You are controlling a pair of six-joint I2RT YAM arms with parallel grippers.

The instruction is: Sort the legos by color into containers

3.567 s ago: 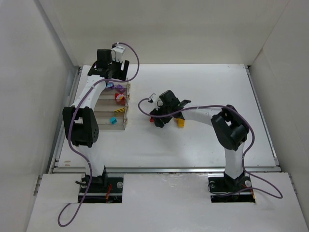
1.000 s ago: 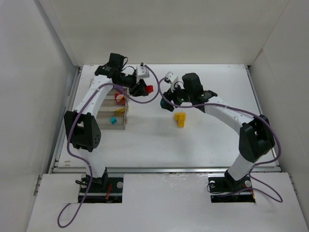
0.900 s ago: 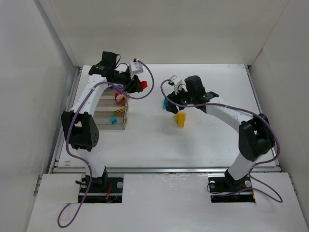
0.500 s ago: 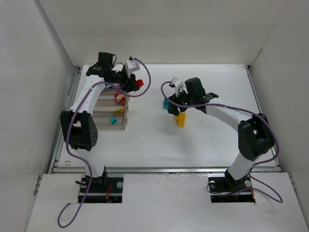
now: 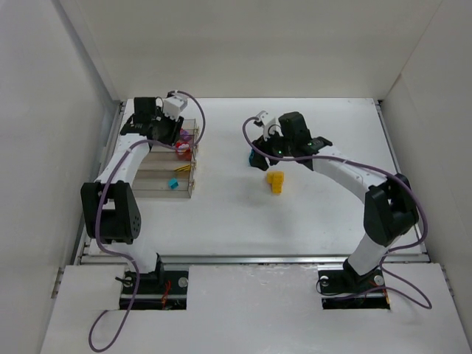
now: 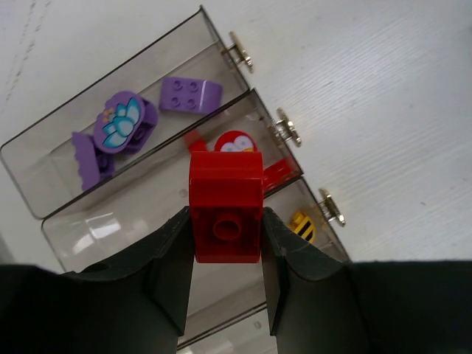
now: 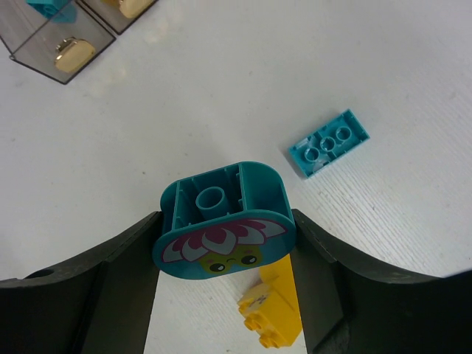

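Note:
My left gripper needs to lower toward the bottom of the second bin next and release the red brick (image 6: 226, 193) beside the red pieces, since that bin is below my left gripper and holds red pieces.
My left gripper (image 6: 226, 221) is shut on a red lego brick (image 6: 226, 193) and holds it above the second of the four clear bins (image 6: 259, 110); in the top view this gripper (image 5: 180, 137) is over the far end of the bin row (image 5: 193, 181). The far bin holds purple legos (image 6: 190, 94), the second holds red pieces (image 6: 234, 141), and the third holds a yellow striped piece (image 6: 299, 226). My right gripper (image 7: 225, 221) is shut on a teal lego with a flower face (image 7: 221, 214), above the table (image 5: 257, 156). A yellow lego (image 7: 271, 310) and a cyan plate (image 7: 329, 143) lie below it.
The yellow lego (image 5: 276, 181) lies in the middle of the white table. A cyan lego (image 5: 173, 184) sits in the nearest bin. A corner of the bins with yellowish tabs (image 7: 65, 53) shows at the right wrist view's top left. White walls enclose the table.
My left gripper has carried the red brick left, from beside the bins to above them. My right gripper has kept the teal lego and shifted slightly towards the back.

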